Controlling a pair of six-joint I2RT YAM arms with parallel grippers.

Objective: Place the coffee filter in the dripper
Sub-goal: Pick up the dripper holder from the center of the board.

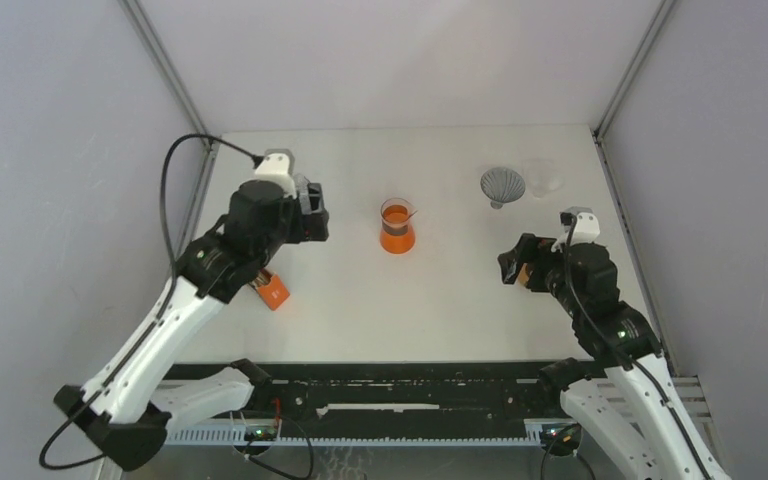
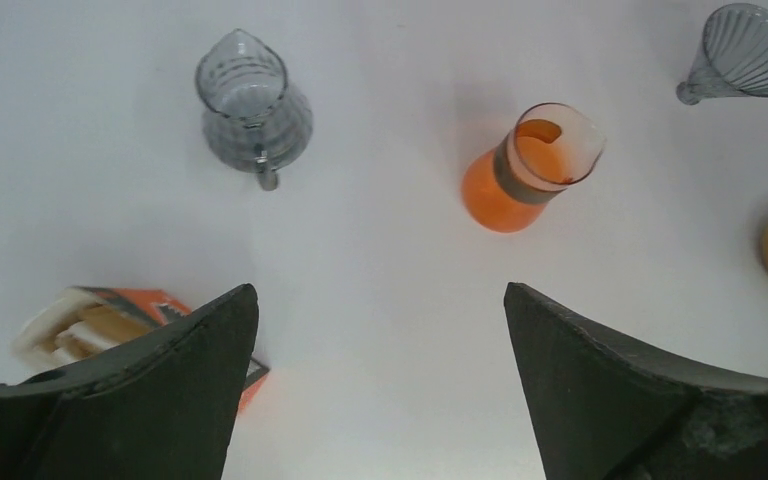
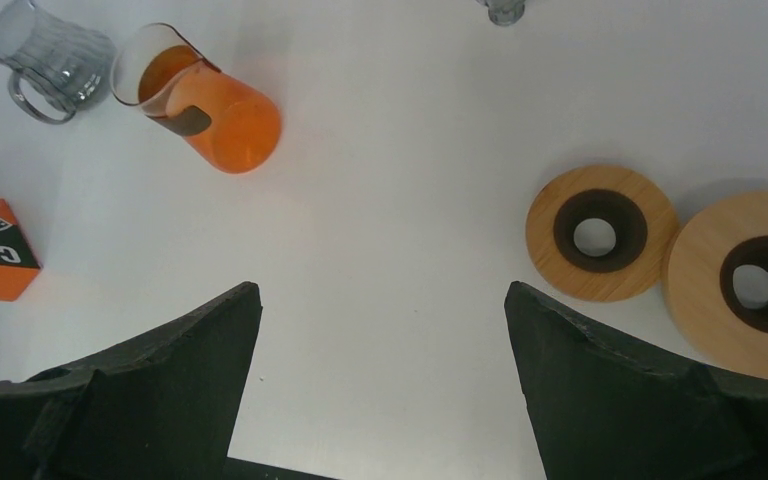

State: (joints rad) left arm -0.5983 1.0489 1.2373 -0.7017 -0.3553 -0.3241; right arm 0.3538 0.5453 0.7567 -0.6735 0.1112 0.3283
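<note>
My right gripper lowers to the nearer wooden ring next, toward the right in the wrist view, over its carafe-side rim [image 1: 523,276] [image 3: 543,246]. Bare table leaves finger room there.
The dripper [image 1: 502,185] is a grey ribbed glass cone lying at the back right of the table; it also shows in the left wrist view's top right corner as the dripper [image 2: 745,55]. Coffee filters [image 2: 80,325] stick out of an open orange box [image 1: 272,290] beneath the left arm, partly hidden behind a finger. My left gripper [image 1: 315,212] [image 2: 380,290] hangs open and empty above bare table, to the right of that box. My right gripper [image 1: 508,265] [image 3: 380,288] is also open and empty, in front of the dripper.
An orange carafe [image 1: 397,225] [image 2: 525,170] [image 3: 205,105] stands mid-table. A grey glass pitcher [image 2: 253,105] [image 3: 45,60] sits to its left. Two wooden rings [image 3: 600,232] [image 3: 750,285] lie by the right gripper. A clear glass [image 1: 543,178] stands beside the dripper.
</note>
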